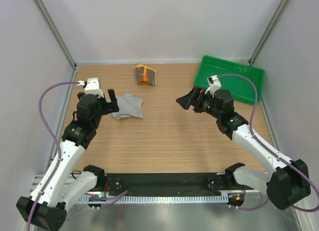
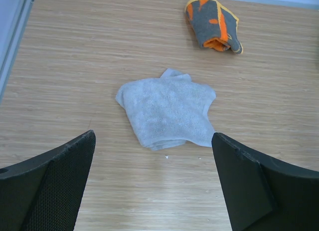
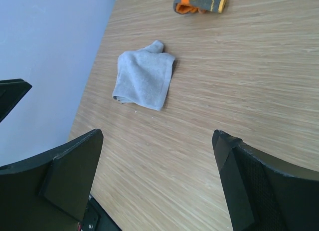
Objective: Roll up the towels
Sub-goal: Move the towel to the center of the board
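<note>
The grey towel's near corner is below my right gripper and to its left in the top view, so I should swing the gripper across and down onto it next.
A plain light grey towel lies loosely folded on the wooden table, also seen in the left wrist view and the right wrist view. An orange and yellow patterned towel with grey backing lies bunched at the back. My left gripper hovers just left of the grey towel, open and empty. Over the table's right half, my right gripper is also open with nothing in it, well apart from both towels.
A green plastic tray stands at the back right, behind the right arm. White enclosure walls close in the table on the left, back and right. A black rail runs along the near edge between the arm bases.
</note>
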You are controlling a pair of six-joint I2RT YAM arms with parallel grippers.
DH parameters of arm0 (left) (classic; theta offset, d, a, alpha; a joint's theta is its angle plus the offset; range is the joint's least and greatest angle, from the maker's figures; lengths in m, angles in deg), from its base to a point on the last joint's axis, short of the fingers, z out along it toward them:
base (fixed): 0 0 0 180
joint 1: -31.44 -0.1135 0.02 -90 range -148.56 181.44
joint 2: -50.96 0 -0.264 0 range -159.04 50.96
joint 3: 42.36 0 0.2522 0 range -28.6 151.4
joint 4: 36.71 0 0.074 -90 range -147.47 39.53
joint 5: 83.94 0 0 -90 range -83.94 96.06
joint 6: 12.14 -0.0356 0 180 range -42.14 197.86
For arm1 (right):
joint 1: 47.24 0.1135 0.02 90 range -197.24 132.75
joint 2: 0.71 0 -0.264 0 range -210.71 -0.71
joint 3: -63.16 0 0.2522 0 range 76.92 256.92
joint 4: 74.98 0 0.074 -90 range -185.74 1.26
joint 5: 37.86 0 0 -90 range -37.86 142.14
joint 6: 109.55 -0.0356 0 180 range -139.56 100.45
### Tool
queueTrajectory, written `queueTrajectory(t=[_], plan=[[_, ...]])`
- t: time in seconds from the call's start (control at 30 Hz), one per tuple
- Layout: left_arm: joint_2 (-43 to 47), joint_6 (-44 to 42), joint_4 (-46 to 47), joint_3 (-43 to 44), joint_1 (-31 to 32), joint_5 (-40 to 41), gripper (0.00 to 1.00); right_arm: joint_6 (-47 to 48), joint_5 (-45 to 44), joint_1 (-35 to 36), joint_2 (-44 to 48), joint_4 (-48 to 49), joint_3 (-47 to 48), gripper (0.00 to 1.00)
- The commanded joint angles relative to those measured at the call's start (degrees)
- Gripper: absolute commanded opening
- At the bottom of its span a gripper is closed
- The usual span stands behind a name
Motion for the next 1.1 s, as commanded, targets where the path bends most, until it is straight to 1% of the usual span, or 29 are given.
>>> queueTrajectory(t=[0.0,0.13,0.17,0.2,0.27,0.3,0.33,0.37,0.4,0.47,0.5,0.6,0.83,1.0,1.07], plan=[[0.9,-0.6,1.1,1.1,0.0,0.3,1.00,-0.1,3.2,1.4,-1.7,0.6,2.9,1.00],[1.0,-0.6,1.1,1.2,0.0,-0.1,1.00,1.3,0.6,7.5,-5.8,1.7,3.3,1.00],[1.1,-0.6,1.0,1.2,0.0,-0.5,1.00,1.9,-1.5,9.0,-8.5,0.9,4.0,1.00],[1.0,-0.6,1.0,1.2,0.0,-0.5,1.00,2.7,-3.0,12.0,-9.9,0.0,4.9,1.00],[1.3,-0.6,0.9,1.1,0.0,-0.4,1.00,4.6,-7.3,14.7,-13.0,-2.7,8.4,0.99],[1.5,-0.7,1.1,1.0,0.0,-0.5,1.00,4.9,-8.4,16.2,-16.3,-3.1,9.3,0.98],[1.6,-0.7,1.1,1.0,0.0,-0.5,1.00,4.6,-9.5,16.8,-18.5,-4.1,11.6,0.97],[1.6,-0.7,1.0,1.0,0.0,-0.5,1.00,4.5,-10.0,16.9,-20.6,-5.8,13.1,0.93],[1.7,-0.8,1.0,1.0,0.0,-0.5,1.00,4.5,-9.7,17.5,-25.2,-6.7,16.2,0.91],[1.7,-0.9,1.1,1.0,0.0,-0.6,1.00,4.8,-10.2,18.3,-29.5,-9.0,19.2,0.89],[1.8,-0.8,1.0,1.1,0.0,-0.6,1.00,4.6,-10.6,18.7,-34.0,-9.4,21.8,0.88],[1.8,-0.9,1.0,1.0,0.0,-0.6,1.00,2.7,-9.1,19.5,-41.5,-9.2,26.5,0.84],[1.9,-1.2,1.0,1.0,0.0,-0.6,1.00,0.7,-8.4,21.4,-53.2,-8.2,36.2,0.83],[1.8,-1.3,1.1,1.1,0.0,-0.7,1.00,0.1,-7.5,22.0,-58.2,-9.4,42.9,0.82],[1.8,-1.3,1.0,1.1,-0.1,-0.7,1.00,0.1,-7.2,22.2,-60.3,-10.3,44.4,0.80]])
